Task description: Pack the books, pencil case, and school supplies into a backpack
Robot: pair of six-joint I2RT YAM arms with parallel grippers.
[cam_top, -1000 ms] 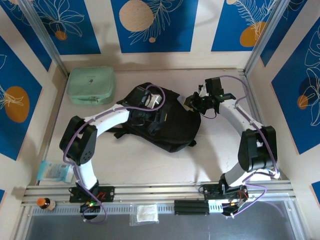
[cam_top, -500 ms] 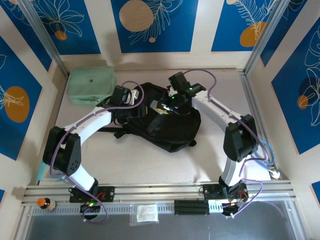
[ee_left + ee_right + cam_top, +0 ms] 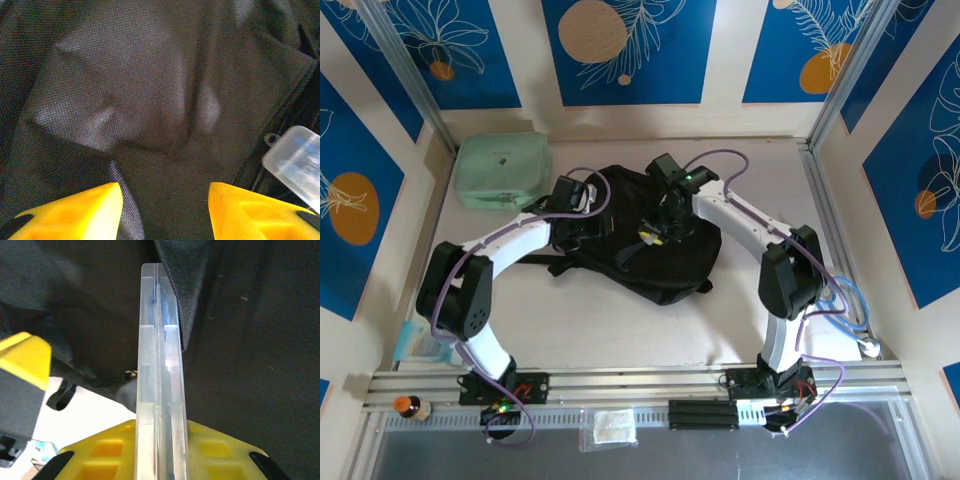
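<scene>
The backpack's opening [image 3: 643, 223] [image 3: 149, 252] beside the black flap is below my right gripper. My right gripper needs to turn next, lower the school supplies into that opening, then let go.
The black backpack [image 3: 650, 250] lies in the middle of the table. My right gripper [image 3: 660, 222] hangs over its top, shut on the school supplies, a clear oblong plastic piece [image 3: 160, 365] that stands on edge between the yellow fingers [image 3: 220, 450] against black fabric. That clear piece [image 3: 295, 160] also shows in the left wrist view, beside the zip edge. My left gripper [image 3: 582, 212] sits low on the backpack's left side, its yellow fingers [image 3: 85, 210] apart with black fabric [image 3: 150, 110] close behind them. The mint green pencil case [image 3: 503, 170] lies at the back left. The books are out of view.
A light blue packet [image 3: 415, 340] lies at the front left beside the left arm's base. A small brown bottle [image 3: 410, 406] and a clear bag [image 3: 613, 427] rest on the front rail. Blue patterned walls close in the table on three sides.
The right arm swung left from the back right to over the backpack, carrying the clear piece. The left gripper pulled back from the backpack's opening to its left side.
</scene>
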